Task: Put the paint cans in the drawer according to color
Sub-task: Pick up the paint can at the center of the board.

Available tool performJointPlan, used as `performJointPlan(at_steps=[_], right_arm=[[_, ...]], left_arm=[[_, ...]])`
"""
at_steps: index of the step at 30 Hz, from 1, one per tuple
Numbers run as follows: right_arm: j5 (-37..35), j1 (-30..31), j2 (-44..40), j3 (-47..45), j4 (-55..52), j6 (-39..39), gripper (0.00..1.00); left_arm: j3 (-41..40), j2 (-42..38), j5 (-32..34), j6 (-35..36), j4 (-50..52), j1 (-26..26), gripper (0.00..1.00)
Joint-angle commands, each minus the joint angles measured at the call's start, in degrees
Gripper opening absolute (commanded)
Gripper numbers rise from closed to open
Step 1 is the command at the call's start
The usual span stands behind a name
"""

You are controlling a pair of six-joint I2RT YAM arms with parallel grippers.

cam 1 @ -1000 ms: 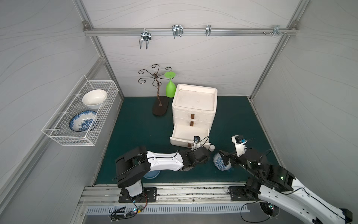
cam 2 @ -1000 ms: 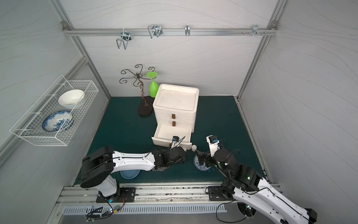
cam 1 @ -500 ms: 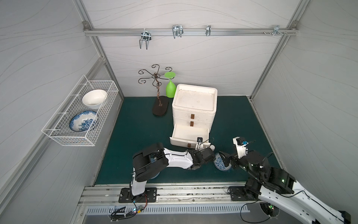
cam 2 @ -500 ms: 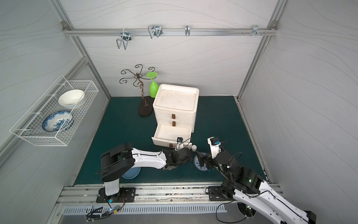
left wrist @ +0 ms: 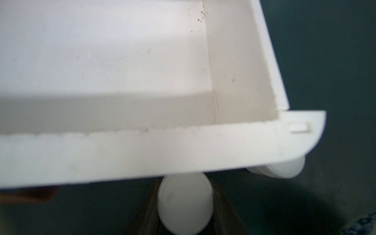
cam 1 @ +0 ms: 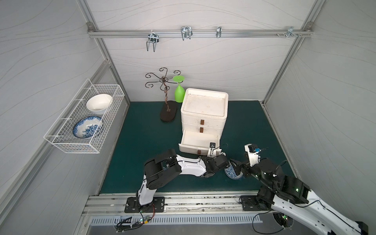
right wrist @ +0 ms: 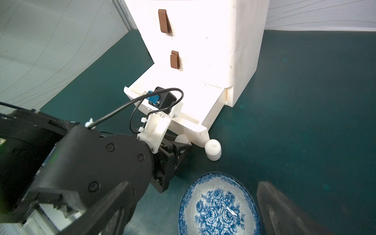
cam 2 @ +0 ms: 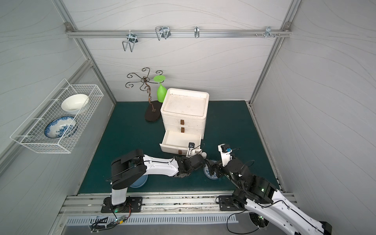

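Note:
My left gripper should next carry the can up over the front of the drawer, lower it past the handle and let go, because the drawer's bare end [cam 1: 190, 138] is outward of that handle.
The bottom drawer [cam 1: 200, 140] of the white drawer unit stands pulled out, and the part of its inside [left wrist: 122, 61] in the left wrist view is bare. Two white paint cans stand on the green mat at its front right corner. My left gripper [right wrist: 181, 145] is shut on one white paint can [left wrist: 185, 203], a dark finger [left wrist: 148, 209] against each side. The other white can [right wrist: 213, 149] stands free beside it, also in a top view [cam 2: 204, 155]. My right gripper [right wrist: 193, 189] is open, well above a blue-and-white bowl [right wrist: 219, 207].
A light blue dish [cam 2: 140, 181] lies under my left arm. A metal stand [cam 1: 166, 101] and a green upturned goblet [cam 1: 179, 93] are to the left of the drawer unit [cam 1: 204, 105]. A wire basket [cam 1: 85, 122] on the left wall holds two bowls.
My left arm has swung right to the drawer's front right corner and its jaws have narrowed round a white can. The right arm has hardly moved.

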State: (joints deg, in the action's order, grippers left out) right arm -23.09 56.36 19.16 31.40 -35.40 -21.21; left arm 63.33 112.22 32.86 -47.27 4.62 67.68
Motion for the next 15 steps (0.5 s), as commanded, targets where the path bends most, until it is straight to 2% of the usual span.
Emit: performJointPlan(at_steps=[1,7,10,12,15], right_arm=[[0.0,0.3,-0.5,-0.5,1.1,-0.5,0.99],[-0.5,0.3,-0.8,-0.5,1.0,-0.6,0.99],[-0.8,0.4,-0.8,-0.7,1.1,-0.6,0.99],[-0.7,0.3,-0.6,-0.9,1.5,-0.6,0.99],[-0.7,0.3,0.5,-1.0,1.8,-0.6,0.99]], left_arm=[[1.6,-2.7,-0.4,2.0,0.3,0.5,0.18],[-1.7,-15.9,-3.5,4.8,4.5,1.3,0.18],[-3.8,-22.4,-1.0,6.9,6.4,1.0,0.20],[-4.3,-25.2,-0.1,8.6,7.8,-0.7,0.22],[-6.1,-27.8,-6.1,10.8,6.8,-7.0,0.22]])
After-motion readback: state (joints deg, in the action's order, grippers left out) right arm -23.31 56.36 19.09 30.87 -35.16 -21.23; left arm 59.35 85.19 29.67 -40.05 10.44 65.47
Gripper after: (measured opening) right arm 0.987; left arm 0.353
